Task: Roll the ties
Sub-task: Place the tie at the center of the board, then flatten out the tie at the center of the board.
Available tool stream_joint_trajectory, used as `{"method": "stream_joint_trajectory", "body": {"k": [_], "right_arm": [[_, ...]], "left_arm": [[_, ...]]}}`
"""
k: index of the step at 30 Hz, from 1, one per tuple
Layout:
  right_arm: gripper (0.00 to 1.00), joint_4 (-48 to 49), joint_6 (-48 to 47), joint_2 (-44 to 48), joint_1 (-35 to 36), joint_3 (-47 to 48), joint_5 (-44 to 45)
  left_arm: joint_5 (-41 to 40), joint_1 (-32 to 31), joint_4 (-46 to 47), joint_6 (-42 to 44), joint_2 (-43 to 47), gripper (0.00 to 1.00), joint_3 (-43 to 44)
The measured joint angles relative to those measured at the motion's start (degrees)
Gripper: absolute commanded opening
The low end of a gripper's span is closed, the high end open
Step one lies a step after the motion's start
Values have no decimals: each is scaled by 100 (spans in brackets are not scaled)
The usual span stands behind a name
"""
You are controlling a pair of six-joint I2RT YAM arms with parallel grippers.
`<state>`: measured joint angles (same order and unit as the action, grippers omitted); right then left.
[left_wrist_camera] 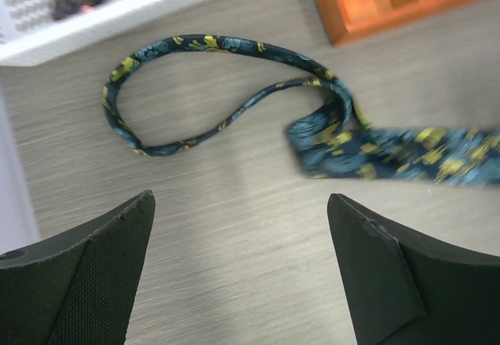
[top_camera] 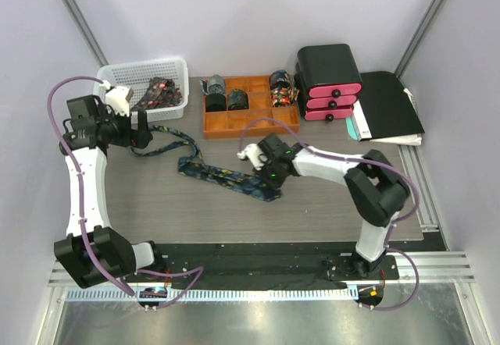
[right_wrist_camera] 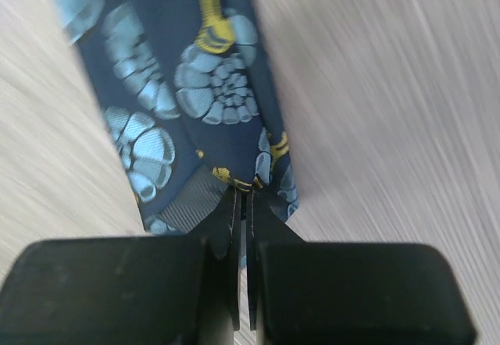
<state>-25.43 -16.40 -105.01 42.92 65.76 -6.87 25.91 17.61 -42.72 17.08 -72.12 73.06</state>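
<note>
My right gripper draws the tie [top_camera: 223, 177] straight toward the right in the top view next and releases it, since open tabletop lies on that side of the gripper.
A dark navy tie [top_camera: 223, 177] with teal and gold patterning lies unrolled across the table. Its narrow end curls into a loop [left_wrist_camera: 195, 44] beside the basket. My left gripper [top_camera: 144, 136] hovers over bare table just short of that loop, open, with nothing between its fingers [left_wrist_camera: 101, 251]. My right gripper [top_camera: 271, 179] is shut on the tie's wide end [right_wrist_camera: 211, 87], and its tips [right_wrist_camera: 244, 193] pinch the fabric edge. Rolled ties [top_camera: 215, 87] sit in the orange tray, and loose ties [top_camera: 160, 91] lie in the basket.
A white mesh basket [top_camera: 144, 65] stands at the back left. An orange compartment tray [top_camera: 250, 132] stands at the back centre. A black and pink drawer box [top_camera: 328, 80] and a black folder [top_camera: 391, 107] are at the back right.
</note>
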Motion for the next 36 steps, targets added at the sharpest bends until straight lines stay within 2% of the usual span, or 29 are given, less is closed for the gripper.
{"method": "stream_joint_trajectory", "body": {"k": [2,3,7,10,12,18,23,28,34,36], "right_arm": [[1,-70,-319,470,-531,-551,81],[1,-140,-509,684,-835,-778,160],[1,-483,-1692,1631,-2551,-1742,717],[1,-907,-2463,1919,-3493,-2024,1080],[1,-1193,-2841,1954,-3834,-2044,1156],[1,-1565,-3342,1945,-4269,-2017,1141],[1,-1692,-3458,1851,-4546,-1921,1080],[1,-1729,-3449,1757,-4616,-1827,1036],[1,-1790,-3423,1635,-4616,-1707,964],[1,-1810,-3412,1598,-4616,-1679,953]], "left_arm": [[166,-61,-192,214,-111,85,4],[197,-118,-308,367,-179,81,4],[205,-625,-597,927,-382,68,-107],[181,-1025,-734,1244,-549,63,-271],[153,-1185,-728,1362,-748,58,-271],[-334,-1797,-656,1799,-1888,55,361],[-905,-2393,-426,2109,-3012,59,1137],[-1320,-2564,-136,2273,-3746,60,1672],[-1690,-2673,175,2498,-4170,52,1770],[-1759,-2693,234,2546,-4304,42,1770]]}}
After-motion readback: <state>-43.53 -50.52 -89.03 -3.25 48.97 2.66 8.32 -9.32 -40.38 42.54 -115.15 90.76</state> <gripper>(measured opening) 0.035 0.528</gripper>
